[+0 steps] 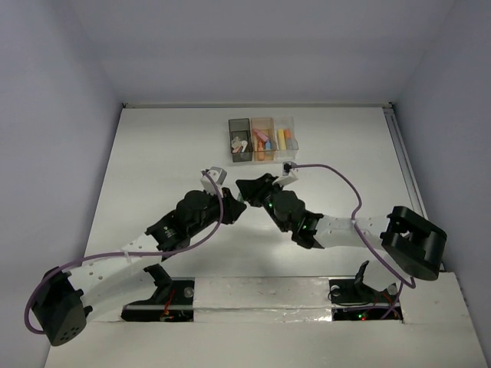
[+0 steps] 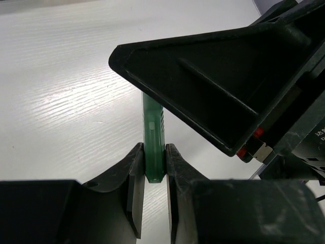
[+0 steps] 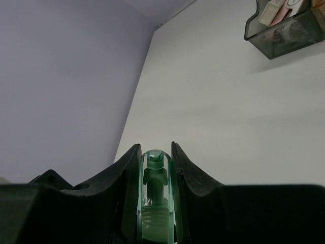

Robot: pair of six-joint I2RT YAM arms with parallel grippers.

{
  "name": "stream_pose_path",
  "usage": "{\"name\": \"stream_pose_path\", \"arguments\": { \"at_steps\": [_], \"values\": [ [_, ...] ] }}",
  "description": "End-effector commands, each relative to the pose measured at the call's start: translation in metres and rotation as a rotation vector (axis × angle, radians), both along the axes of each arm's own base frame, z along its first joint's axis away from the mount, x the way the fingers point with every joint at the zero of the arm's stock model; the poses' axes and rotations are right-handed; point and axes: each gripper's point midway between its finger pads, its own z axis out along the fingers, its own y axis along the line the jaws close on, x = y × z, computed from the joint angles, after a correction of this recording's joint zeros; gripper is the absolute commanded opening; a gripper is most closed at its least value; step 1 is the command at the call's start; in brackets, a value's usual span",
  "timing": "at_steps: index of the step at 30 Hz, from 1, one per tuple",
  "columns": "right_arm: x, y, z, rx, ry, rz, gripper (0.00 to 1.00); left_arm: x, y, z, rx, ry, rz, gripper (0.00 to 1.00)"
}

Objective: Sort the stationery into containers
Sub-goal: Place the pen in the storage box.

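Note:
The robot's right hand needs to take the green marker outward next, lower it into the orange container (image 1: 263, 139) and let go of it, because pink and blue stationery lies there.
A mint green marker (image 2: 152, 132) is gripped at both ends, in the air over the table's middle. My left gripper (image 2: 154, 161) is shut on its green barrel end. My right gripper (image 3: 155, 155) is shut on its clear-capped end (image 3: 156, 193). From above, the left gripper (image 1: 235, 205) and right gripper (image 1: 247, 188) meet tip to tip and hide the marker. The containers stand in a row at the back: dark grey (image 1: 240, 139), orange (image 1: 262, 138) and clear (image 1: 286, 136). Pink, orange and yellow stationery lies inside them.
The dark grey bin (image 3: 284, 35) shows at the upper right of the right wrist view. A purple cable (image 1: 349, 201) loops over the right arm. White table surface (image 1: 169, 161) spreads around the arms, with grey walls on both sides.

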Motion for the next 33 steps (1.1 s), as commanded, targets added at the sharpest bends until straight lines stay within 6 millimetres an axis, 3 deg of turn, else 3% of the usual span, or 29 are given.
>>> {"name": "stream_pose_path", "arguments": {
  "at_steps": [1, 3, 6, 8, 11, 12, 13, 16, 17, 18, 21, 22, 23, 25, 26, 27, 28, 29, 30, 32, 33],
  "values": [
    [-0.06, 0.012, -0.093, -0.34, 0.166, 0.259, 0.0, 0.028, 0.005, 0.184, -0.484, -0.423, 0.118, 0.0],
    [-0.032, 0.009, -0.077, -0.326, 0.143, 0.21, 0.0, 0.022, 0.002, 0.174, -0.469, -0.402, 0.1, 0.01],
    [0.006, 0.003, -0.056, -0.316, 0.101, 0.145, 0.0, 0.015, 0.006, 0.164, -0.455, -0.382, 0.088, 0.27],
    [0.036, -0.007, -0.043, -0.319, 0.075, 0.086, 0.0, 0.006, 0.006, 0.155, -0.437, -0.366, 0.058, 0.35],
    [0.068, -0.023, -0.029, -0.302, 0.049, 0.029, 0.0, -0.002, 0.011, 0.141, -0.407, -0.342, 0.05, 0.39],
    [0.09, -0.038, -0.018, -0.284, 0.033, -0.021, 0.0, -0.005, 0.012, 0.13, -0.39, -0.324, 0.053, 0.4],
    [0.1, -0.045, -0.013, -0.279, 0.027, -0.035, 0.0, -0.007, 0.015, 0.124, -0.382, -0.313, 0.054, 0.45],
    [0.133, -0.066, 0.006, -0.3, -0.013, -0.104, 0.0, -0.016, 0.024, 0.1, -0.341, -0.274, 0.052, 0.7],
    [0.139, -0.068, 0.01, -0.309, -0.02, -0.109, 0.0, -0.022, 0.027, 0.102, -0.354, -0.282, 0.045, 0.97],
    [0.147, -0.072, 0.004, -0.351, -0.017, -0.112, 0.0, -0.022, 0.03, 0.092, -0.335, -0.27, 0.055, 0.99],
    [0.174, -0.085, 0.019, -0.375, -0.05, -0.128, 0.0, -0.023, 0.043, 0.076, -0.304, -0.251, 0.098, 0.99],
    [0.182, -0.084, 0.009, -0.395, -0.036, -0.118, 0.0, -0.023, 0.046, 0.068, -0.285, -0.236, 0.109, 0.99],
    [0.195, -0.084, 0.022, -0.392, -0.058, -0.118, 0.0, -0.024, 0.05, 0.067, -0.291, -0.239, 0.123, 0.99],
    [0.208, -0.083, 0.015, -0.46, -0.05, -0.102, 0.0, -0.023, 0.053, 0.054, -0.271, -0.223, 0.141, 0.99],
    [0.22, -0.083, -0.003, -0.495, -0.026, -0.096, 0.0, -0.023, 0.054, 0.05, -0.268, -0.216, 0.143, 0.99],
    [0.233, -0.082, 0.01, -0.514, -0.05, -0.097, 0.0, -0.024, 0.054, 0.043, -0.263, -0.202, 0.143, 0.99],
    [0.24, -0.078, 0.008, -0.53, -0.049, -0.088, 0.0, -0.024, 0.054, 0.04, -0.261, -0.196, 0.142, 0.99],
    [0.248, -0.074, -0.009, -0.559, -0.024, -0.076, 0.0, -0.025, 0.054, 0.038, -0.261, -0.192, 0.141, 0.99],
    [0.263, -0.074, 0.009, -0.562, -0.061, -0.098, 0.0, -0.025, 0.054, 0.033, -0.257, -0.184, 0.142, 0.99],
    [0.272, -0.072, 0.002, -0.598, -0.047, -0.096, 0.0, -0.026, 0.055, 0.03, -0.252, -0.178, 0.143, 0.99],
    [0.282, -0.075, -0.012, -0.626, -0.028, -0.101, 0.0, -0.026, 0.055, 0.027, -0.249, -0.175, 0.145, 0.99]
  ]
}}
